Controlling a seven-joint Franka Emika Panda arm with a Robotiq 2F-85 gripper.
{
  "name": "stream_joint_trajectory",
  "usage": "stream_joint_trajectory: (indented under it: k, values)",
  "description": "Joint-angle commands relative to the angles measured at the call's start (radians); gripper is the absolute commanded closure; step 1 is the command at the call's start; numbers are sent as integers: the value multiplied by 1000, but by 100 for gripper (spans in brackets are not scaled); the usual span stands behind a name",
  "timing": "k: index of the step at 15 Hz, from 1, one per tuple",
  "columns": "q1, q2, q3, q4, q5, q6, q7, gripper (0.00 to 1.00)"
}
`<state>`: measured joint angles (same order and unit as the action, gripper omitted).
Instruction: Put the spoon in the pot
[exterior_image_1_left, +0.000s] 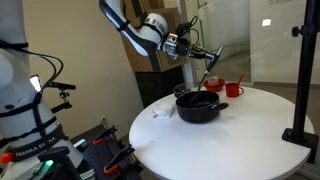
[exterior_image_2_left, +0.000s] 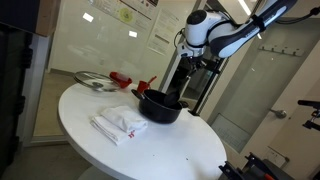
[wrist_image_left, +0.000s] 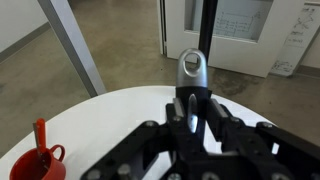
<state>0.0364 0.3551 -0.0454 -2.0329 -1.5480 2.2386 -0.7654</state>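
Note:
The robot's gripper should next lower toward the black pot's opening (exterior_image_1_left: 200, 99) below it and let go of the spoon (exterior_image_1_left: 208, 74) there, because the spoon's handle stands high above the pot's rim.
The wide black pot (exterior_image_1_left: 198, 107) stands on the round white table (exterior_image_1_left: 240, 135); it also shows in an exterior view (exterior_image_2_left: 160, 107). My gripper (exterior_image_1_left: 203, 55) hangs above the pot's far side and is shut on the spoon (exterior_image_1_left: 208, 74). The black spoon slants down toward the pot rim in an exterior view (exterior_image_2_left: 178, 88), held by my gripper (exterior_image_2_left: 196, 66). In the wrist view the spoon's silvery handle tip (wrist_image_left: 192, 70) sticks out past my gripper (wrist_image_left: 194, 108). The pot is out of the wrist view.
A red bowl and a red cup stand behind the pot; the cup shows in the wrist view (wrist_image_left: 38, 165). A white cloth (exterior_image_2_left: 120, 122) lies near the table's front. A silvery lid (exterior_image_2_left: 95, 80) lies at the far edge. A black stand (exterior_image_1_left: 303, 90) rises beside the table.

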Motion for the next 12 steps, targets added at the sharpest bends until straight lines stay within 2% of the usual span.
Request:
stream_joint_trajectory:
  k: [1, 7, 12]
  values:
    - [17, 86, 29, 50, -82, -88, 116, 93]
    - [12, 165, 57, 69, -64, -137, 203, 93]
    - [-21, 199, 69, 60, 14, -94, 197, 93]
